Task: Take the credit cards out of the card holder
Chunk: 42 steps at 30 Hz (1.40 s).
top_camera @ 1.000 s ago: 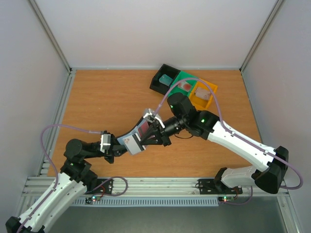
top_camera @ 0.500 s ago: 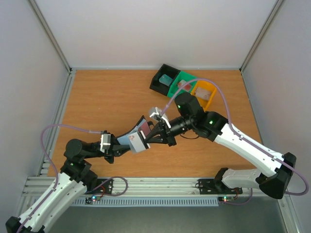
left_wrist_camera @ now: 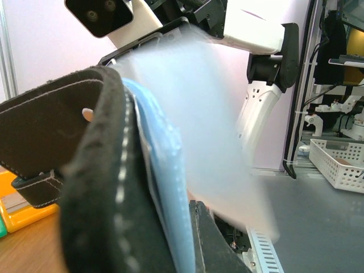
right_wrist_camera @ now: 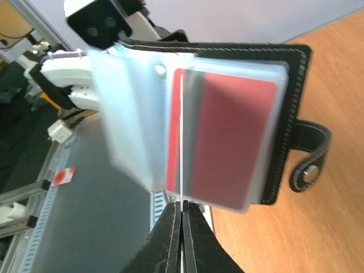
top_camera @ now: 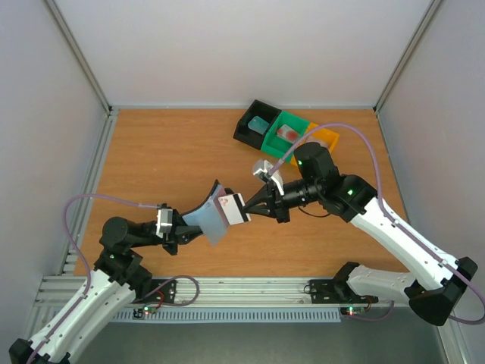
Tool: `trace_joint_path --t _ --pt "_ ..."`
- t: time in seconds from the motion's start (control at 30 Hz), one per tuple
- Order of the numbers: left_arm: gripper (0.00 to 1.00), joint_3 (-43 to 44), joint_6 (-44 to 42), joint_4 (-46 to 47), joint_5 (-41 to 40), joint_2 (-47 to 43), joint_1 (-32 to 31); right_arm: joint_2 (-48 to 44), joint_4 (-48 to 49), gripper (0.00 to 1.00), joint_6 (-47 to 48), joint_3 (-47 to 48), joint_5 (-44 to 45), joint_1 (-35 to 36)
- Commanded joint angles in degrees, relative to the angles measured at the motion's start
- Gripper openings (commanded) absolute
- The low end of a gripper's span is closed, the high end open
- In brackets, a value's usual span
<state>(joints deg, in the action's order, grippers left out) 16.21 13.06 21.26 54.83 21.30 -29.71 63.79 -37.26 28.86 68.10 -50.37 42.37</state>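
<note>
I will next lower my left gripper, turn the card holder (top_camera: 206, 218) flat onto the bare tabletop below and let go of its edge, because my right gripper already holds the whitish card.
My left gripper (top_camera: 189, 227) is shut on the black card holder (top_camera: 206, 218) and holds it open above the table; its pale blue pockets fan out. In the left wrist view the black cover (left_wrist_camera: 85, 170) and a blue pocket (left_wrist_camera: 165, 187) fill the frame. My right gripper (top_camera: 248, 210) is shut on a whitish card (top_camera: 231, 207) right beside the holder's open edge. The right wrist view shows that card edge-on (right_wrist_camera: 182, 136) between the closed fingertips (right_wrist_camera: 174, 223). Behind it a red card (right_wrist_camera: 227, 142) sits in a holder pocket. The holder's tab (right_wrist_camera: 310, 165) hangs at the right.
Three trays stand at the back: black (top_camera: 247, 129) with a teal card (top_camera: 259, 123), green (top_camera: 292, 120) with a reddish card (top_camera: 288, 133), and orange (top_camera: 330, 138), partly hidden by my right arm. Metal rails line the table's left and near edges.
My right gripper has drawn back to the right with the whitish card, pulling it away from the holder. The holder's pocket leaves have swung open. The left gripper has stayed put.
</note>
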Motion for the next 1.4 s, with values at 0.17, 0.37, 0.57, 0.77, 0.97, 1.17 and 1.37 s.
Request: trace_joint_path --t 0.17,0.37,0.57,0.77,0.97,1.17,1.37 --pt "0.00 -0.2 -0.2 4.2 -0.2 -0.9 -0.1 -5.0 -8.9 0.01 2.8 1.6 11.3 -6.1" --pt "0.00 0.1 1.0 4.0 -2.1 -0.3 -0.1 -5.8 -11.0 0.01 1.3 3.6 21.0 -8.8" --pt "0.00 1.0 6.9 3.0 -5.6 2.8 -0.1 -4.0 -9.7 0.01 -2.0 4.3 26.1 -14.5" --pt "0.00 2.0 12.0 2.6 -7.2 12.4 -0.1 -2.2 -9.6 0.01 -0.2 7.7 22.4 -15.6" --pt "0.00 4.4 19.4 3.5 -9.1 28.3 -1.2 -0.5 -9.8 0.01 0.1 6.6 21.3 -15.6" --pt "0.00 7.8 20.8 8.9 -9.8 42.1 -7.9 -0.9 -9.6 0.01 0.4 3.6 18.8 -15.7" --pt "0.00 8.4 22.6 15.5 -10.6 56.0 -9.0 0.9 -10.0 0.01 0.3 2.3 17.6 -15.7"
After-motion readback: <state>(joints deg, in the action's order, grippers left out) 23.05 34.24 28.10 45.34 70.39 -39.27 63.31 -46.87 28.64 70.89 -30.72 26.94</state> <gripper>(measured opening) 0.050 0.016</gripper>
